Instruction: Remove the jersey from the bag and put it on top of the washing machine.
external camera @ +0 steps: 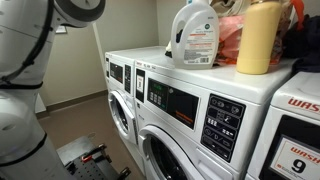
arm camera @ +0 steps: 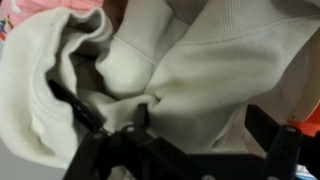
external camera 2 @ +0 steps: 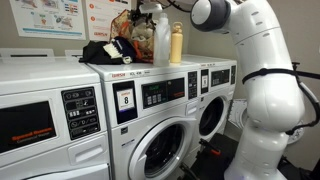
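Note:
The fold of cream cloth (arm camera: 194, 114) already lies between the two open black fingers of my gripper, so next I will move my gripper down a little over it and close.
In the wrist view a cream, soft garment (arm camera: 190, 60) fills the frame, with a bit of orange-pink bag (arm camera: 40, 8) at the top left. My gripper (arm camera: 200, 120) is open, its two black fingers wide apart with a fold of the cream cloth between them. In an exterior view the gripper (external camera 2: 150, 12) hangs over the reddish bag (external camera 2: 125, 40) on top of the washing machine (external camera 2: 60, 65). The bag also shows behind the bottles in an exterior view (external camera: 230, 40).
A white detergent bottle (external camera: 195, 35) and a yellow bottle (external camera: 258, 38) stand on the machine top beside the bag. A dark cloth (external camera 2: 100, 52) lies next to the bag. More front-loading washers stand in a row, and my arm (external camera 2: 250, 40) reaches over them.

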Tool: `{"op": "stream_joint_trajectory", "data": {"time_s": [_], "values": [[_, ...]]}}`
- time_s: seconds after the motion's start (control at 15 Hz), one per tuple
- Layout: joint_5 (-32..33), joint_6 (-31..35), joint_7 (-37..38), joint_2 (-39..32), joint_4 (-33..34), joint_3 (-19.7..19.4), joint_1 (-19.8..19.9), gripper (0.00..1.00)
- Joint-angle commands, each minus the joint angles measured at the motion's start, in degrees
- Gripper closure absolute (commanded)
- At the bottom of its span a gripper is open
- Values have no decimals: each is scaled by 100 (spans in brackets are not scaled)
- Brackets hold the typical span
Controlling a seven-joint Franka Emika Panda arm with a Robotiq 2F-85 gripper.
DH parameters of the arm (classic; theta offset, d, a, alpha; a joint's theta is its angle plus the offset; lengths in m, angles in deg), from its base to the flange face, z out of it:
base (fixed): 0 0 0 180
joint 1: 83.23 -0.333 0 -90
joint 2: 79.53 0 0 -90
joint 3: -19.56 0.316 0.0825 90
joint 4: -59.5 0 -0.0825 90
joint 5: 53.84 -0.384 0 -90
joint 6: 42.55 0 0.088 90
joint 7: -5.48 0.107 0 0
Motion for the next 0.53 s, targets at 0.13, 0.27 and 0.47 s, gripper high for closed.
{"op": "stream_joint_trajectory", "data": {"time_s": [0.13,0.27,0.47], "values": [[95,-180,116,-406,360,-73,-44,0],[146,-186,146,-496,394,-120,-53,25],[276,-182,207,-573,438,-203,-75,44]]}}
